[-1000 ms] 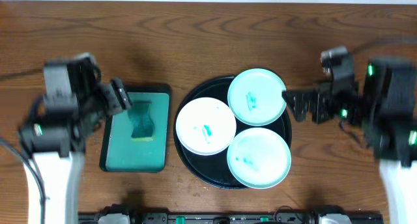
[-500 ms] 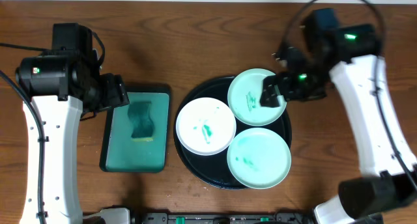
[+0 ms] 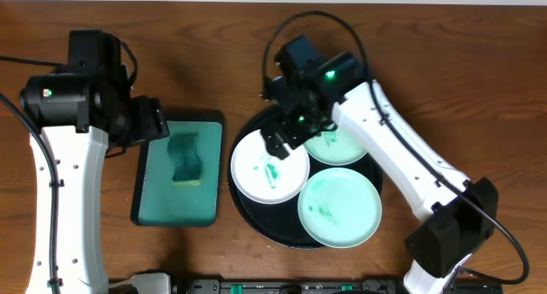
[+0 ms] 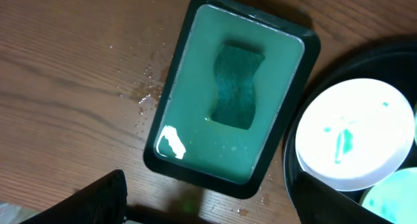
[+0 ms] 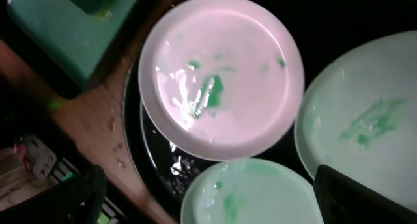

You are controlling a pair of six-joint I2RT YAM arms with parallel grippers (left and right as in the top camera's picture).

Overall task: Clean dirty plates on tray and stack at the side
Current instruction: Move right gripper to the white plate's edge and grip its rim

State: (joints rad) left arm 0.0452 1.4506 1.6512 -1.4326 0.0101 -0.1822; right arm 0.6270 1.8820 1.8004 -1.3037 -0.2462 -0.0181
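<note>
My right gripper should go down to the white plate's rim by the mint plates next and turn there, because a dark gap there has room for a finger.
Three smeared plates lie on the black tray: a white plate at the left, a mint plate at the front and a mint plate at the back, partly under my right arm. My right gripper hovers open over the white plate's far edge, empty. In the right wrist view the white plate fills the middle, with mint plates beside it. My left gripper stands open and empty left of the tray, above the table.
A teal rectangular tray with a dark green sponge sits left of the black tray. The left wrist view shows that teal tray, its sponge, water drops on the wood and the white plate.
My right arm has swung from the tray's right side across the back mint plate to above the white plate. The left arm shifted early on, then held still. The plates have not moved.
</note>
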